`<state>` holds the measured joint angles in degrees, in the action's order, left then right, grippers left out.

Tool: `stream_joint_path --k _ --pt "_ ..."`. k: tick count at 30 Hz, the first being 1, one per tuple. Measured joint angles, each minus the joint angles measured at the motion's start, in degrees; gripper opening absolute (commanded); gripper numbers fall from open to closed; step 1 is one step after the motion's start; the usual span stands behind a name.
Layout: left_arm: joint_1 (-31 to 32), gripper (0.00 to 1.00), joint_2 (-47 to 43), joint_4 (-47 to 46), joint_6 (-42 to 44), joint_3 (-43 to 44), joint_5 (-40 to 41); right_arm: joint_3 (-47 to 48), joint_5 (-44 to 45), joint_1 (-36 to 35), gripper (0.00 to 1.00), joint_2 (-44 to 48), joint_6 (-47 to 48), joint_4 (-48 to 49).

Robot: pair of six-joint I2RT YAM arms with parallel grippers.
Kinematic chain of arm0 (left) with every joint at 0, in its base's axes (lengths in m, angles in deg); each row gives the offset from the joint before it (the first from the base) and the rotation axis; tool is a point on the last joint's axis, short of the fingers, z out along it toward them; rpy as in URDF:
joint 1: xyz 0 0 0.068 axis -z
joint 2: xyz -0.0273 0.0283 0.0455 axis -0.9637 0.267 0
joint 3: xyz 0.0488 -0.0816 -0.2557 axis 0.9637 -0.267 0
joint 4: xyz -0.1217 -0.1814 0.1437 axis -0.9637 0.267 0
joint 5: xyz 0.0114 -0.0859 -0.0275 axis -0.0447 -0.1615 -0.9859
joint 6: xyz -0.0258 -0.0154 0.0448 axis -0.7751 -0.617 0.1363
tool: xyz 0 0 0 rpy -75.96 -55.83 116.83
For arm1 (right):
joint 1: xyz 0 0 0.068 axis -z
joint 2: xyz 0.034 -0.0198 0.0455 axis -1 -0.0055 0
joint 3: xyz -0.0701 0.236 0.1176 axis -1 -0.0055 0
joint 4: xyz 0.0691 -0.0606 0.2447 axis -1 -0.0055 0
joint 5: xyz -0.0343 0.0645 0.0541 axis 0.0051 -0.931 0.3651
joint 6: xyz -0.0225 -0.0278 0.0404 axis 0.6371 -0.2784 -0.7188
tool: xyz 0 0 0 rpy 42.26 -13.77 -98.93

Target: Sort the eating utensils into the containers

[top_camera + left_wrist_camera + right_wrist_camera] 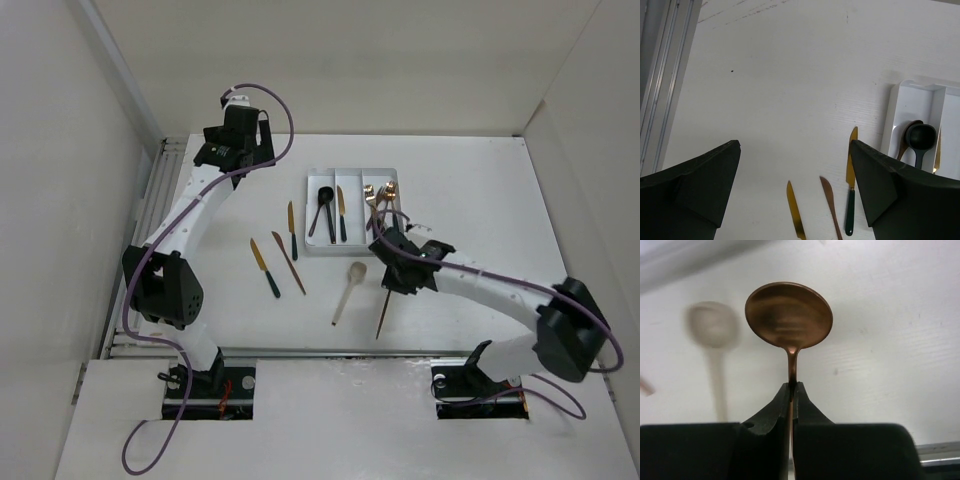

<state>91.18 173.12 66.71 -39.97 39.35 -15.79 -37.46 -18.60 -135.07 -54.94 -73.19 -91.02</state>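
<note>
I should lift the copper spoon outward and to the left in the top view with my right gripper, then lower it over the black spoon's compartment (321, 210), because spoons lie there.
My right gripper (794, 386) is shut on the neck of a copper spoon (789, 315) and holds it above the table. In the top view this gripper (388, 272) is just in front of the white tray (352, 168), and the spoon's slim handle (382, 312) sticks out toward the near edge. The tray's compartments hold a black spoon (325, 196), a knife (341, 212) and several gold utensils (380, 195). My left gripper (795, 145) is open and empty, high at the back left (225, 150). Three knives (292, 228) (265, 268) (288, 262) and a cream spoon (350, 290) lie loose on the table.
The left wrist view shows the three knives (851, 190) (830, 205) (795, 215) below the fingers and the tray's corner (905, 110) with the black spoon (919, 137). White walls enclose the table at the back and both sides. A metal rail (165, 180) runs along the left edge.
</note>
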Motion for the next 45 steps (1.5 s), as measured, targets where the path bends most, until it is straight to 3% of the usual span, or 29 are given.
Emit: stream_joint_path --k 4,7,16,19,25,34,38,43,45 --pt "-0.26 0.90 0.00 0.00 -0.02 0.00 0.50 8.50 3.28 -0.94 0.00 6.49 9.03 -0.90" --pt "-0.70 0.90 0.00 0.00 -0.04 0.00 0.83 20.00 6.21 -0.87 0.00 3.41 18.84 1.92" --pt "-2.69 0.95 0.00 -0.31 0.24 -0.85 4.63 60.04 7.85 -0.39 0.00 -32.00 43.74 11.54" --pt "-3.56 0.96 0.00 -0.31 0.46 -1.97 6.23 66.01 5.53 0.31 0.00 -40.61 46.88 13.00" --pt "-5.51 0.96 0.00 -0.26 0.85 -2.95 7.87 67.41 2.12 3.45 0.00 -48.78 47.63 14.03" --pt "-6.99 0.96 0.04 -0.42 0.85 -3.04 6.62 67.14 -3.80 7.56 0.01 -50.36 40.48 15.93" --pt "-6.99 0.95 0.09 -0.79 0.83 -3.96 5.75 66.38 -6.99 7.91 0.15 -50.49 37.94 16.17" --pt "-6.99 0.92 0.17 -0.94 0.72 -5.42 4.20 63.39 -9.38 7.80 0.42 -50.49 35.67 16.57" --pt "-6.99 0.92 0.20 -1.05 0.39 -5.79 3.89 61.61 -9.84 7.80 0.46 -50.45 35.32 16.61"
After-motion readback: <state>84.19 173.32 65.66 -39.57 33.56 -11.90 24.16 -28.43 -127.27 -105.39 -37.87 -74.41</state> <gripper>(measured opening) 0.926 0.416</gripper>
